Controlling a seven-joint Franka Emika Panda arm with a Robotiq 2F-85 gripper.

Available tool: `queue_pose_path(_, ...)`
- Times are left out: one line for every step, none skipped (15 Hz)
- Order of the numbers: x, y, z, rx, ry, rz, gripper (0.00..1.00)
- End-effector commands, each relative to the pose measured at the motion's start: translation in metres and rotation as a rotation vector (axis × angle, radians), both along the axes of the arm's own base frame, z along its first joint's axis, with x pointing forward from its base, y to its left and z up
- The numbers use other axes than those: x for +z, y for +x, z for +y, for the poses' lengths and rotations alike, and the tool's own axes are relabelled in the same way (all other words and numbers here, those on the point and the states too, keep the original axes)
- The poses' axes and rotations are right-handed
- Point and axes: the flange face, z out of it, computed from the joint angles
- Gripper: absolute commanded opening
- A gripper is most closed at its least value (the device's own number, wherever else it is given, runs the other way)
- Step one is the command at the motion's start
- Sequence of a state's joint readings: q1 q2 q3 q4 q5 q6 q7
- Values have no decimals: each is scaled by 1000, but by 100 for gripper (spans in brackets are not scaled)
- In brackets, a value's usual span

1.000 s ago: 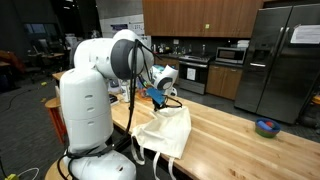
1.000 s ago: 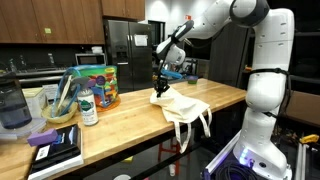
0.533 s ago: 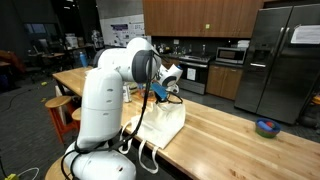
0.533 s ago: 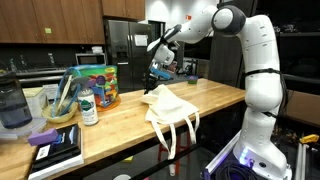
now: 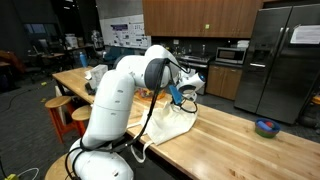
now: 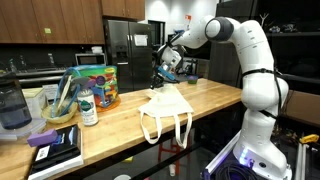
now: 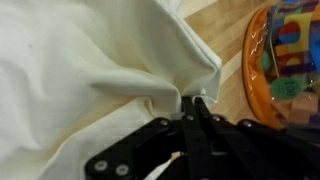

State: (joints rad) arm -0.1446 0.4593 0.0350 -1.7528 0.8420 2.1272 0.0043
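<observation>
The cloth still lies in folds by my gripper, so I should swing it toward the blue bowl's side and back again to spread it, and only then release it a little nearer my base.
A cream cloth tote bag lies on the wooden table; in both exterior views its handles hang over the front edge. My gripper is shut on a pinched fold at the bag's far edge, and the cloth bunches up into the black fingers. In both exterior views the gripper sits low over the bag's far end, lifting that edge a little. The cloth fills most of the wrist view.
A colourful orange-rimmed container stands on the table left of the bag and shows in the wrist view. Beside it are a bottle, a bowl, books. A blue bowl sits further along.
The arm has swung along the table and dragged the bag with it, holding its edge throughout. The bag now lies flatter and more spread out, closer to the colourful container.
</observation>
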Motion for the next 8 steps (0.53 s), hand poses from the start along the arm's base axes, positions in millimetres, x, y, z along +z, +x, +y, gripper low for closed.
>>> queue_pose_path(-6,-21,-64,-162,60,3,1)
queue_pose_path(-10,-31,-84,-212,67,5,1)
queue_pose_path(-14,-41,-101,-257,70,10,1)
queue_pose_path(-17,-53,-119,-303,70,16,1)
queue_pose_path(-21,-64,-134,-345,71,22,1)
queue_pose_path(-24,-76,-148,-385,66,28,1)
queue_pose_path(-27,-89,-160,-422,62,33,1)
queue_pose_path(-29,-101,-171,-456,56,39,1)
